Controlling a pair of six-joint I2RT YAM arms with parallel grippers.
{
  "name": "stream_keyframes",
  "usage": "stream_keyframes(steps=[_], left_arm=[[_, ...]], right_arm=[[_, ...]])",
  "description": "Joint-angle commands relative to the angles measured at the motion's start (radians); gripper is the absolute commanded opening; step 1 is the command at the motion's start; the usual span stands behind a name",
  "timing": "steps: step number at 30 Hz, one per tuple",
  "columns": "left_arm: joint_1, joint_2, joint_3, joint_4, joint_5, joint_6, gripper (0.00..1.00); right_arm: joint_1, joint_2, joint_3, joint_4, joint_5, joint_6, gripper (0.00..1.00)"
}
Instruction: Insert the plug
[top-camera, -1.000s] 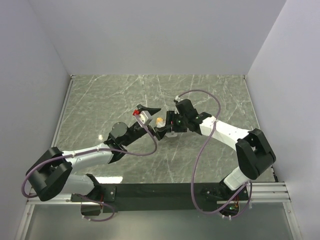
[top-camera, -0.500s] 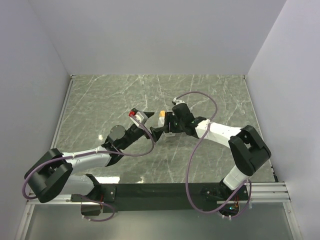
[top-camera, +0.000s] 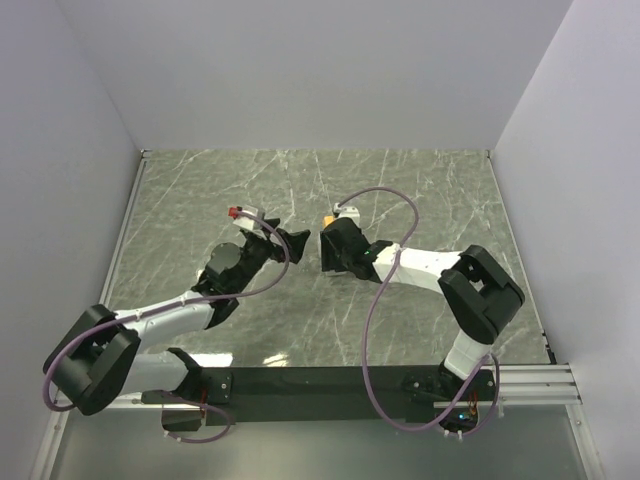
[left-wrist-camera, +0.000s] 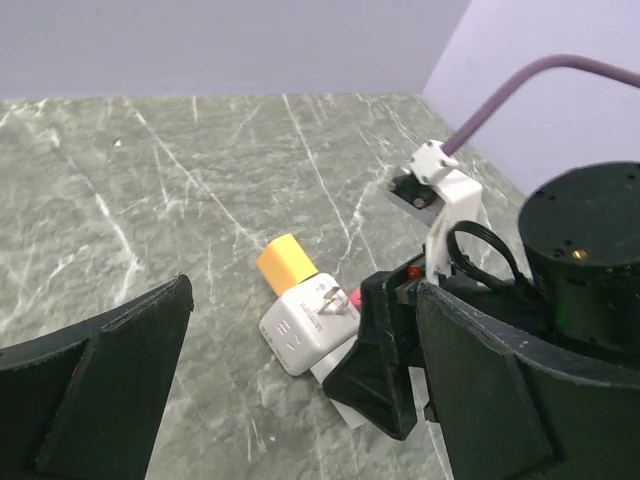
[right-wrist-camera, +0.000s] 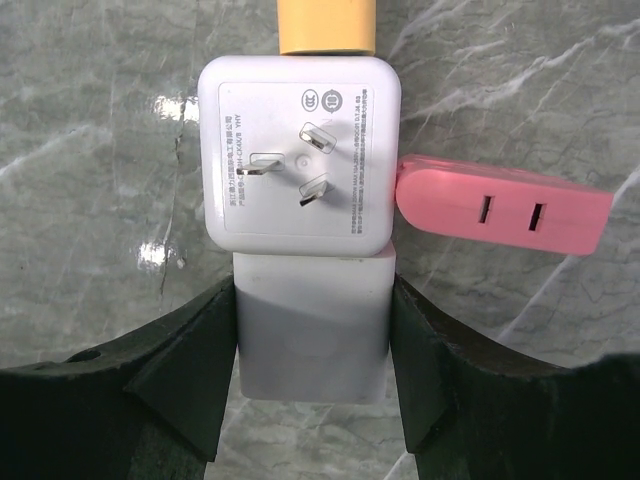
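Note:
I will next keep my right gripper low and open it to release the white block (right-wrist-camera: 310, 345), which lies between its fingers, already against the plug's near end.
A white three-prong plug (right-wrist-camera: 297, 150) lies prongs up, with an orange piece (right-wrist-camera: 326, 25) at its far end and a pink two-slot socket piece (right-wrist-camera: 500, 205) touching its right side. My right gripper (right-wrist-camera: 312, 300) is shut on a white block (right-wrist-camera: 310, 345) that butts against the plug's near end. In the top view the right gripper (top-camera: 330, 233) sits mid-table with the orange piece (top-camera: 328, 214) beyond it. My left gripper (top-camera: 295, 242) is just to its left, open and empty. The left wrist view shows the left gripper (left-wrist-camera: 305, 290) facing the plug (left-wrist-camera: 305, 325), high above the table.
The marble tabletop (top-camera: 420, 190) has grey walls at the back and both sides. Purple cables (top-camera: 385, 290) loop over both arms. The right wrist's white camera mount (left-wrist-camera: 440, 190) rises behind the plug in the left wrist view.
My right gripper moved left and down, carrying the plug assembly. My left wrist drew back to the left and now faces the plug.

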Motion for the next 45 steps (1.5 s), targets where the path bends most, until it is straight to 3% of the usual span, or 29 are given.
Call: stream_keyframes(steps=[1,11,12,13,14,25,37,45], left_arm=[[0.019,-0.049,0.008,-0.062,-0.048,-0.071,1.0],[0.048,-0.1,0.046,-0.201,-0.102,-0.104,1.0],[0.048,-0.101,0.05,-0.211,-0.107,-0.104,0.99],[0.053,-0.106,0.057,-0.221,-0.119,-0.106,0.99],[0.056,-0.108,0.06,-0.238,-0.125,-0.106,0.99],[0.097,-0.147,0.091,-0.353,-0.168,-0.135,0.99],[0.102,-0.354,0.114,-0.615,-0.435,-0.189,0.99],[0.102,-0.451,0.106,-0.726,-0.562,-0.206,1.0]], right_arm=[[0.004,-0.041,0.008,0.012,0.056,0.01,0.25],[0.006,-0.204,-0.064,0.112,0.016,-0.035,0.51],[0.006,-0.218,-0.067,0.119,0.014,-0.041,0.58],[0.006,-0.244,-0.073,0.132,0.008,-0.058,0.82],[0.006,-0.256,-0.078,0.136,0.007,-0.064,0.94],[-0.005,-0.425,-0.185,0.207,0.095,-0.061,0.95],[-0.172,-0.736,-0.357,0.159,0.321,-0.013,0.96],[-0.203,-0.955,-0.441,0.08,0.525,0.054,0.99]])
